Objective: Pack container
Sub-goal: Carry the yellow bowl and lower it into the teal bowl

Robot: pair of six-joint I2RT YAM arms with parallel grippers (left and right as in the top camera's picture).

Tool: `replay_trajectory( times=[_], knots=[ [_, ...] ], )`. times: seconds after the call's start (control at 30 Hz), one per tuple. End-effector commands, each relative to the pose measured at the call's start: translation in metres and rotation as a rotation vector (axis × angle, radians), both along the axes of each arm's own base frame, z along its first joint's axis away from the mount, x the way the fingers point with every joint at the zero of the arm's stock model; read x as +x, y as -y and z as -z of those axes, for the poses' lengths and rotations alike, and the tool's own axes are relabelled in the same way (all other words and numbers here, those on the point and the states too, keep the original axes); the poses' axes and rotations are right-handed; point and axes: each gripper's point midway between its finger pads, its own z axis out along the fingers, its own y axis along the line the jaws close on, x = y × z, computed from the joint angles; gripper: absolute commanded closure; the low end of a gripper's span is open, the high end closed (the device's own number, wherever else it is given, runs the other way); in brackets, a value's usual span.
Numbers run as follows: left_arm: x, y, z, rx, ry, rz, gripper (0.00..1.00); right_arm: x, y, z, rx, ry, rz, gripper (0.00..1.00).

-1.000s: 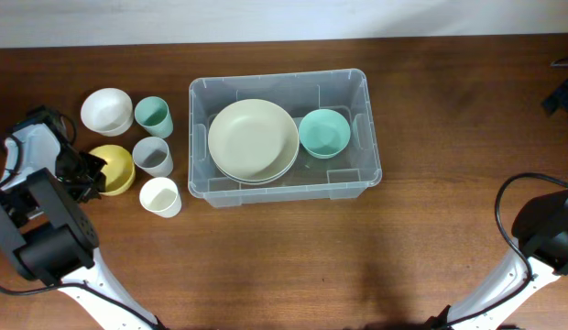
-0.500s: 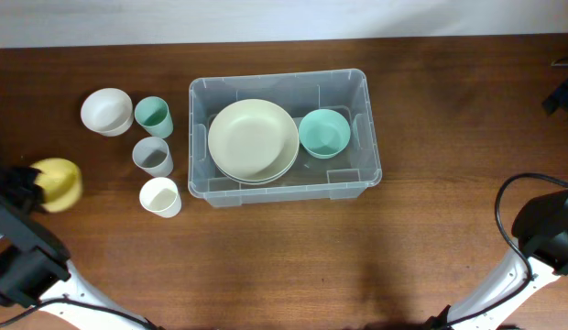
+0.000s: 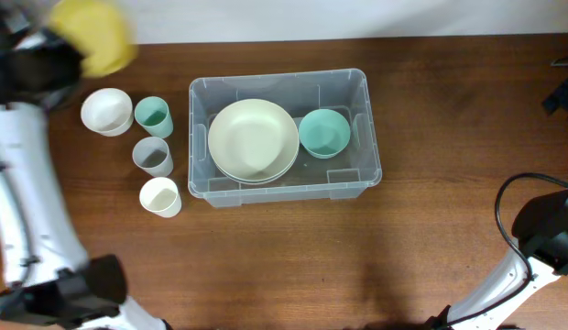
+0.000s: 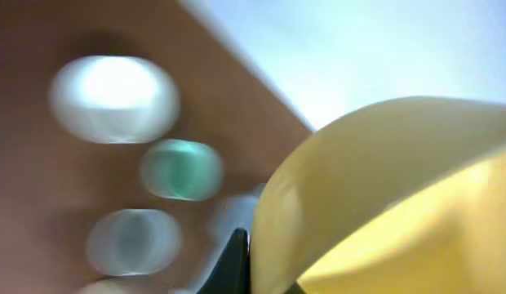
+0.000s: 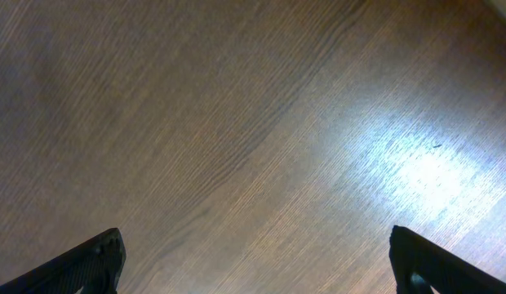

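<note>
My left gripper swings toward the right in the overhead view next, past the cream plates, then lowers the yellow bowl onto the teal bowl (image 3: 324, 134), since it is empty.
The clear plastic container (image 3: 357, 174) stands mid-table with cream plates (image 3: 253, 139) and a teal bowl (image 3: 324, 133) inside. My left gripper (image 3: 64, 41) is shut on a yellow bowl (image 3: 93, 35) and holds it high above the table's far left corner. The yellow bowl fills the right of the blurred left wrist view (image 4: 392, 196), one dark finger (image 4: 235, 265) against its side. My right gripper (image 5: 257, 261) is open and empty over bare wood; the right arm's elbow sits at the overhead's right edge (image 3: 545, 229).
Left of the container stand a white bowl (image 3: 106, 110), a teal cup (image 3: 153, 115), a grey cup (image 3: 152, 156) and a white cup (image 3: 160, 196). The white bowl (image 4: 114, 98), teal cup (image 4: 181, 169) and grey cup (image 4: 132, 241) also show blurred in the left wrist view.
My left gripper lifted the yellow bowl from beside the cups, swung out left, then rose toward the far left corner. The right arm has not moved.
</note>
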Motion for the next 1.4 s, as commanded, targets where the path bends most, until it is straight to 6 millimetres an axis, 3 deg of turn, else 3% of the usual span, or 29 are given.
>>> replay_trajectory(
  times=[0.0,0.13,0.17,0.2,0.3,0.4,0.5,0.8,1.37],
  knots=[
    [0.018,0.111,-0.006,0.059,0.051,0.237,0.99,-0.002,0.005,0.006,0.000,-0.019,0.014,0.01],
    [0.030,0.209,0.021,0.133,0.043,0.395,0.99,-0.002,0.005,0.006,0.000,-0.019,0.014,0.01],
    [0.032,0.243,0.035,0.141,0.036,0.455,0.99,-0.002,0.005,0.006,0.000,-0.019,0.014,0.01],
    [0.033,0.264,0.046,0.144,0.029,0.492,0.99,-0.002,0.005,0.006,0.000,-0.019,0.014,0.01],
    [0.038,0.313,0.082,0.164,0.003,0.570,0.99,-0.002,0.005,0.006,0.000,-0.019,0.014,0.01],
    [0.042,0.343,0.117,0.189,-0.031,0.615,0.99,-0.002,0.005,0.006,0.000,-0.019,0.014,0.01],
    [0.043,0.357,0.152,0.201,-0.087,0.639,0.99,-0.002,0.005,0.006,0.000,-0.019,0.014,0.01],
    [0.044,0.357,0.218,0.225,-0.225,0.650,0.99,-0.002,0.005,0.006,0.000,-0.019,0.014,0.01],
    [0.011,0.353,0.261,0.245,-0.391,0.693,0.98,-0.002,0.005,0.006,0.000,-0.019,0.014,0.01]
  ],
)
